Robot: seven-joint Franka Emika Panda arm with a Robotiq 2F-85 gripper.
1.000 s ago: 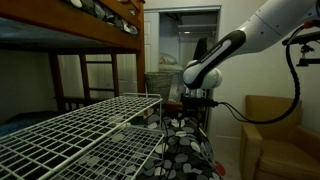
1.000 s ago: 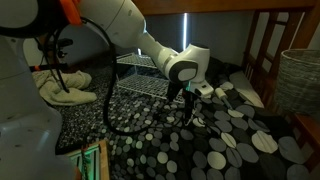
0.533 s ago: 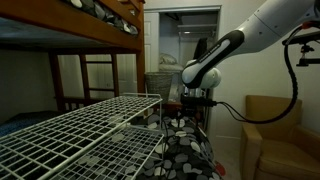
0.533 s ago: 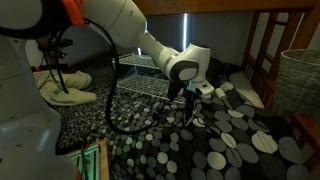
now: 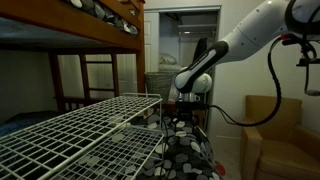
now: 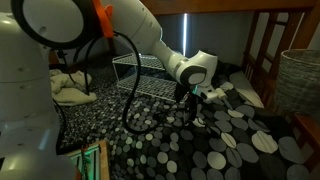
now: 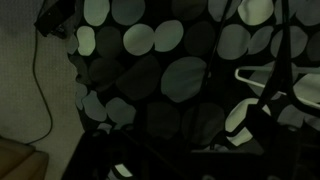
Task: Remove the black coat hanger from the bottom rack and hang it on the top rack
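Observation:
The black rod crossing the white hanger is off-center, outward and to the right in the wrist view. I need to move my gripper that way to reach it.
My gripper [image 5: 186, 108] hangs from the arm just past the far end of the white wire rack [image 5: 85, 128], low over the black bedspread with pale spots [image 6: 225, 140]. In an exterior view the gripper [image 6: 194, 106] points down, right of the rack [image 6: 140, 75]. Thin black rods [image 7: 283, 60] cross the right side of the wrist view over the spotted cloth; they may be the black coat hanger. The wrist view is very dark, and the jaws are lost in shadow at its bottom. I cannot tell whether they hold anything.
A tan armchair [image 5: 275, 135] stands to the right of the arm. A wooden bunk frame [image 5: 100, 35] hangs over the rack. A wicker basket [image 6: 300, 80] and pale clothes [image 6: 70, 90] flank the bed. A cable [image 7: 45, 90] hangs at the left of the wrist view.
The arm has swung and the gripper has shifted a little sideways along the rack's end, staying at about the same height over the bedspread.

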